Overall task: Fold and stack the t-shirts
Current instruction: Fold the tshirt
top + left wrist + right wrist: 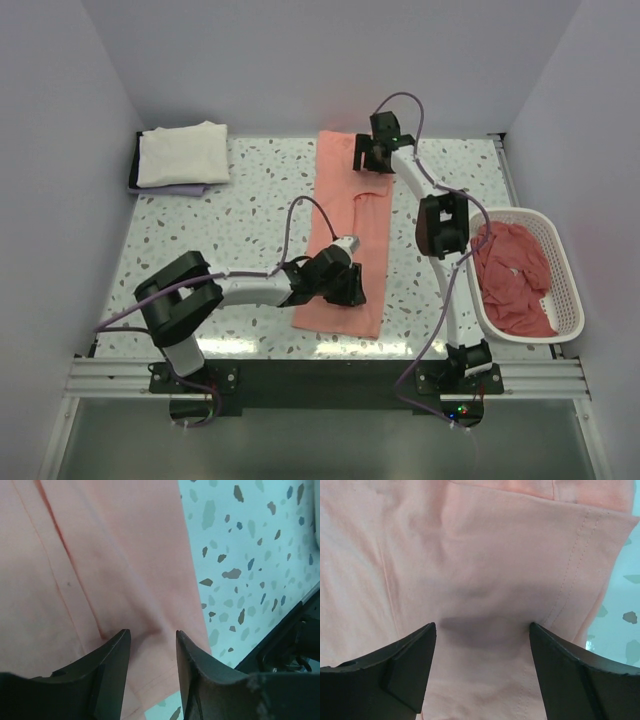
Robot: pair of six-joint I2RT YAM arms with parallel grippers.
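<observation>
My right gripper brings its open fingers back along the t-shirt around the t-shirt's near corner on the basket's side (377, 333) next, since that corner lies back from the gripper.
A salmon-pink t-shirt (345, 225), folded into a long narrow strip, lies on the speckled table (250, 215) from the far edge to the near edge. My left gripper (350, 288) is low over its near end, jaws open, with flat pink cloth (100, 555) between the fingertips (122, 640). My right gripper (367, 158) is over its far end, jaws wide open, pressing down on the cloth (485, 555) by a stitched hem. A folded cream-white t-shirt (183, 153) lies at the far left. Darker pink-red t-shirts (512, 280) are heaped in the basket.
The white lattice basket (568, 300) stands at the table's right edge, beside the right arm's base. A lavender cloth edge (180, 189) shows under the cream shirt. Grey walls close in the left, far and right sides. The metal mounting rail (320, 375) runs along the near edge.
</observation>
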